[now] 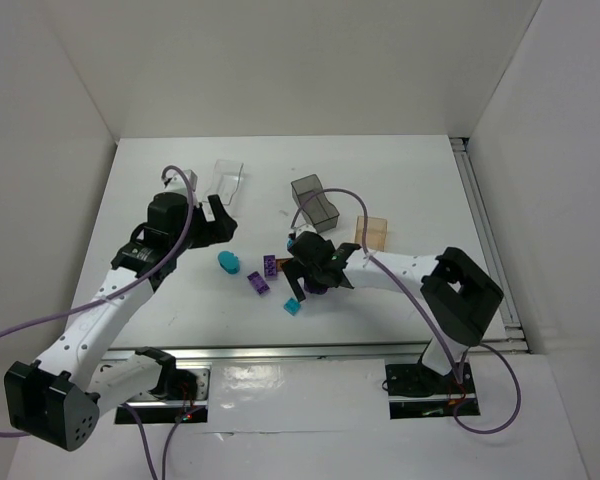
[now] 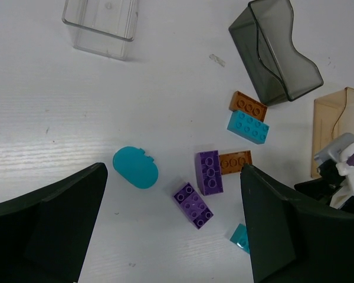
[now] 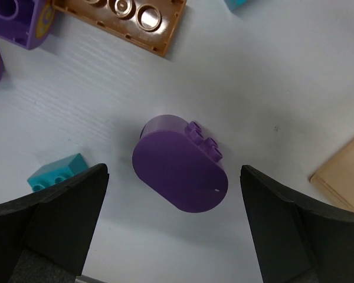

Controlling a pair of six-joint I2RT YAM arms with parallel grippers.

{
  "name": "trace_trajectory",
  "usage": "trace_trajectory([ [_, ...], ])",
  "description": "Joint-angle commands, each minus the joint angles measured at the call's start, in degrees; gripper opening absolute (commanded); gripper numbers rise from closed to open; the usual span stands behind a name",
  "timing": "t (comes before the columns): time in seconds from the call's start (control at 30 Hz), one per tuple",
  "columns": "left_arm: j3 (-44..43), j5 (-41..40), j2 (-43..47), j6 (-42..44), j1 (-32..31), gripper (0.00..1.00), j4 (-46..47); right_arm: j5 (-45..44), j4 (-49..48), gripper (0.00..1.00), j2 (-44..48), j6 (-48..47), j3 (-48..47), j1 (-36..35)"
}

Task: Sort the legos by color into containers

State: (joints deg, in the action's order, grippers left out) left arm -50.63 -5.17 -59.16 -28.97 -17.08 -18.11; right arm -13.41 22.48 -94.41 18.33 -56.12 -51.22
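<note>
The purple oval lies below my right gripper, between its open fingers. I need to lower that gripper next until its fingers are on either side of the purple oval (image 3: 180, 171), and then close it.
In the left wrist view several legos lie on the white table: a teal oval (image 2: 135, 167), two purple bricks (image 2: 208, 172) (image 2: 193, 204), two orange-brown bricks (image 2: 248, 106) (image 2: 235, 161), a teal brick (image 2: 248, 127) and a small teal piece (image 2: 240, 237). The clear bin (image 2: 100, 23), grey bin (image 2: 277, 50) and orange-tan bin (image 2: 336, 130) stand behind them. My left gripper (image 2: 174, 172) is open and empty above the table. My right gripper (image 3: 174, 177) is open, its jaws on either side of a purple oval (image 3: 180, 171), not touching it.
From above, the clear bin (image 1: 228, 180) is at the back left, the grey bin (image 1: 315, 200) in the middle and the orange-tan bin (image 1: 373, 233) to the right. White walls enclose the table. An orange-brown brick (image 3: 124, 20) and a small teal piece (image 3: 56, 173) lie near the right gripper.
</note>
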Motion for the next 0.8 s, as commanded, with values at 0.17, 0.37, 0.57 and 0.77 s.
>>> trace_trajectory([
  [0.17,-2.8,1.1,0.0,-1.2,0.0,1.00,-0.9,4.7,-2.1,0.97,-1.8,-7.3,-2.3,2.7],
  [0.37,-3.3,2.3,-0.5,-1.2,0.0,1.00,-0.9,6.2,-4.1,0.81,-3.4,-8.3,0.4,5.7],
  [0.57,-3.3,2.3,-2.3,-1.2,0.0,1.00,-0.9,6.9,-4.6,0.64,-2.3,-8.3,1.0,6.2],
  [0.77,-3.3,2.8,-3.4,-1.2,0.0,1.00,-0.4,6.0,-3.9,0.52,-1.2,-7.8,-0.1,5.1],
])
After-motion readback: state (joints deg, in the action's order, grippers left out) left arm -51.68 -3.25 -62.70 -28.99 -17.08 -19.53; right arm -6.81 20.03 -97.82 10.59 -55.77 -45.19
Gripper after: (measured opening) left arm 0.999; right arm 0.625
